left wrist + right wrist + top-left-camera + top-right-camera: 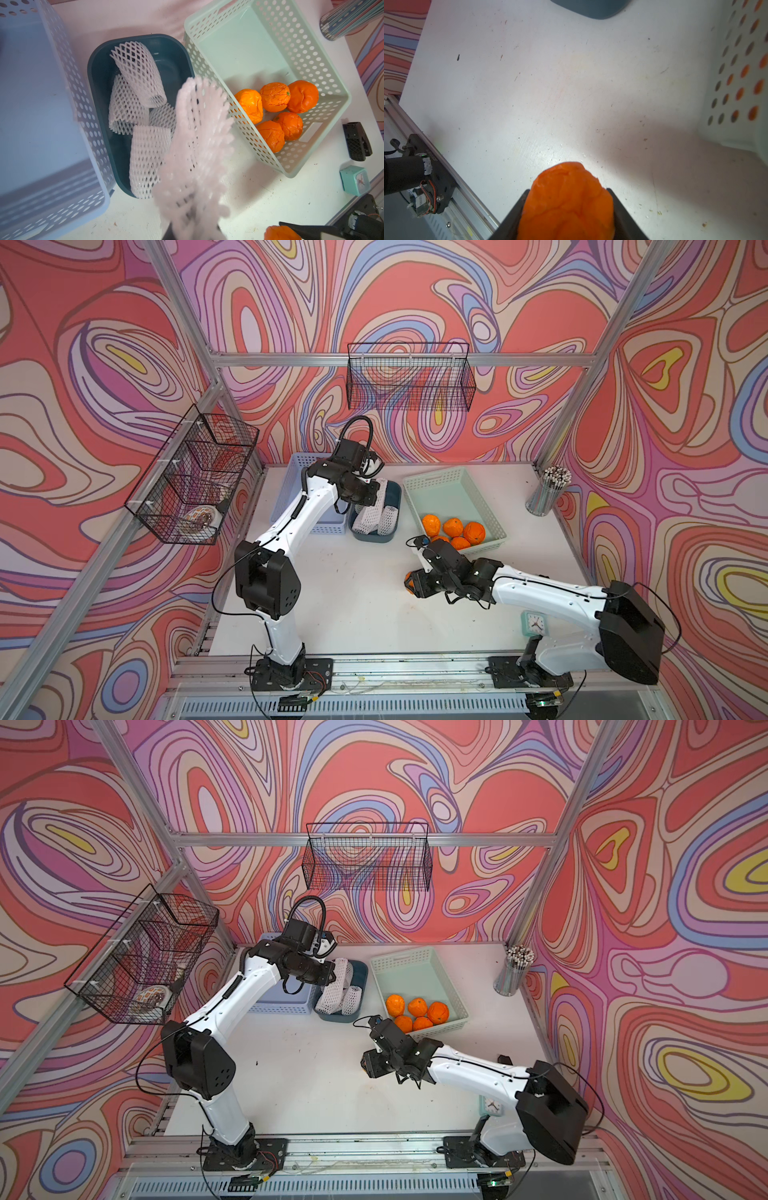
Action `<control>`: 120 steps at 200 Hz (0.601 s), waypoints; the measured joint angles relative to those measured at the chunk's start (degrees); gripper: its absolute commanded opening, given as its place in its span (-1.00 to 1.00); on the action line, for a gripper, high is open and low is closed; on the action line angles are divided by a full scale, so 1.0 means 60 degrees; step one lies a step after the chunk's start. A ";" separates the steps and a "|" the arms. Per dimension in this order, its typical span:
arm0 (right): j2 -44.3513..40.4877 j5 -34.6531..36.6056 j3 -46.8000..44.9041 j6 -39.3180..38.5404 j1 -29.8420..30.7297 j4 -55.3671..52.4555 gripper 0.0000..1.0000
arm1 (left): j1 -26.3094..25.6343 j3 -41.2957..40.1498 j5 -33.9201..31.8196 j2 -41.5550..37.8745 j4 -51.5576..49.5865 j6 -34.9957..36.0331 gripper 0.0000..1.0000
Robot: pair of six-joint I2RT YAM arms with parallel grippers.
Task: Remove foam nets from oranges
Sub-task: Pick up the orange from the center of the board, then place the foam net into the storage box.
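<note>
My left gripper eases outward over the bin's far end [168, 58] and releases the white foam net next, since empty foam nets already lie in the dark teal bin [97, 68].
My left gripper [193, 231] is shut on a white foam net [197, 145] that hangs blurred over the edge of the dark teal bin [97, 68]. Several empty foam nets [135, 72] lie inside that bin. My right gripper [568, 207] is shut on a bare orange [566, 197], low over the middle of the white table, in both top views [409, 578] [365, 1063]. Several bare oranges [453, 526] sit in the near corner of the pale green basket [345, 93]. No net shows on any orange.
A light blue perforated basket [299, 489] stands left of the teal bin. A cup of sticks [546, 489] is at the back right corner, a small teal clock [536, 622] under my right arm. Black wire baskets [409, 377] [195, 477] hang on the frame.
</note>
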 measured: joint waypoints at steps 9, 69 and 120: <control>-0.0248 0.0062 0.0000 0.0000 0.0000 -0.0197 -0.05 | 0.0000 0.0288 -0.0044 0.0291 -0.0131 0.0033 -0.76; -0.1694 0.0597 0.0142 0.0000 0.0000 -0.1410 -0.04 | 0.0000 0.2011 -0.0248 0.1716 -0.0794 0.0076 -0.67; -0.2087 0.0980 0.0146 0.0000 0.0000 -0.1905 0.00 | 0.0018 0.3370 -0.0470 0.2907 -0.1392 0.0222 -0.09</control>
